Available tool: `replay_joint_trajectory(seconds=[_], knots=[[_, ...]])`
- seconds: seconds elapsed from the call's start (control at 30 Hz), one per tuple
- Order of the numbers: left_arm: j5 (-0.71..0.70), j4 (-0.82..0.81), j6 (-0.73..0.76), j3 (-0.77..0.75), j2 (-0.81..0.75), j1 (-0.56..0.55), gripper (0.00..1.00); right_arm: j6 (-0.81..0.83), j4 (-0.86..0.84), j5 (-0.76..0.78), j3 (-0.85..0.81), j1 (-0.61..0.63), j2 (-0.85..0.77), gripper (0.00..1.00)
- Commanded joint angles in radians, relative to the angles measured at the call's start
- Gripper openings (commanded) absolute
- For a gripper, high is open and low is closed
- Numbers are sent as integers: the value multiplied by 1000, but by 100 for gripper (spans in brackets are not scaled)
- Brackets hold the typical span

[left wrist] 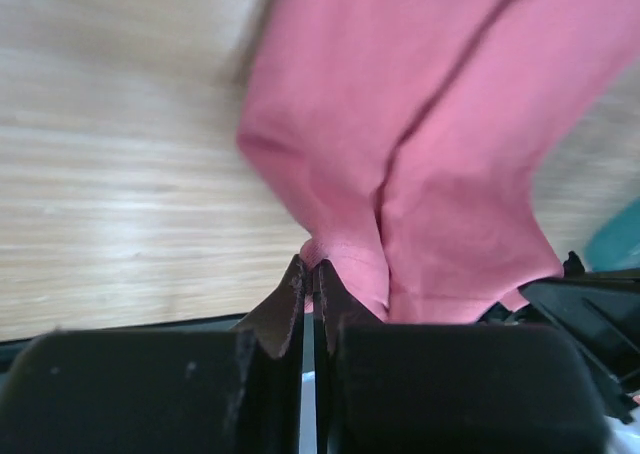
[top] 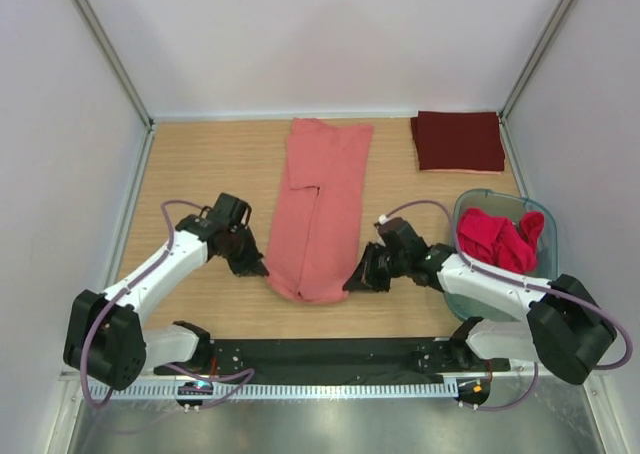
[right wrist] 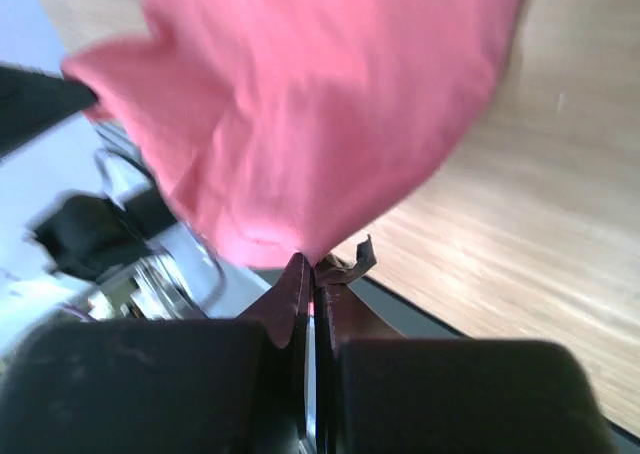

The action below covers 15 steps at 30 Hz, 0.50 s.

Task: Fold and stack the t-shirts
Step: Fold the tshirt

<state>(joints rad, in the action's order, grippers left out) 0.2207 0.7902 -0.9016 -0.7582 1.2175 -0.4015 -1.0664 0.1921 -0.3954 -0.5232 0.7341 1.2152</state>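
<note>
The t-shirt still lies long with both near corners held, so my right gripper next needs to carry its corner outward over the t-shirt to the middle of the t-shirt's tub-side edge.
A salmon-pink t-shirt [top: 320,209] lies folded into a long strip down the middle of the table. My left gripper [top: 262,270] is shut on its near left corner, and in the left wrist view [left wrist: 311,266] the cloth [left wrist: 400,124] is pinched between the tips. My right gripper [top: 352,284] is shut on the near right corner; the right wrist view [right wrist: 308,264] shows pink cloth [right wrist: 320,104] bunched above the closed tips. A folded dark maroon t-shirt [top: 458,141] lies at the back right. Brighter red-pink t-shirts [top: 498,238] sit crumpled in the tub.
A translucent greenish plastic tub [top: 466,207] stands at the right, close behind my right arm. White walls enclose the wooden table [top: 200,164] on three sides. A black strip [top: 330,354] runs along the near edge between the arm bases.
</note>
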Motion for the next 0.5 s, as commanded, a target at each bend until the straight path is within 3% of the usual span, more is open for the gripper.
replay_joint_trajectory(seconds=[0.0,0.17,0.47], knots=[[-46,35,58,-188,57,-3,0,112,142,-2,-142,-106,1,1],[-86,55,142,-409,230,0,0,253,223,-74,-293,-300,131,1],[-86,110,227,-852,617,39,0,373,311,-152,-642,-404,472,1]])
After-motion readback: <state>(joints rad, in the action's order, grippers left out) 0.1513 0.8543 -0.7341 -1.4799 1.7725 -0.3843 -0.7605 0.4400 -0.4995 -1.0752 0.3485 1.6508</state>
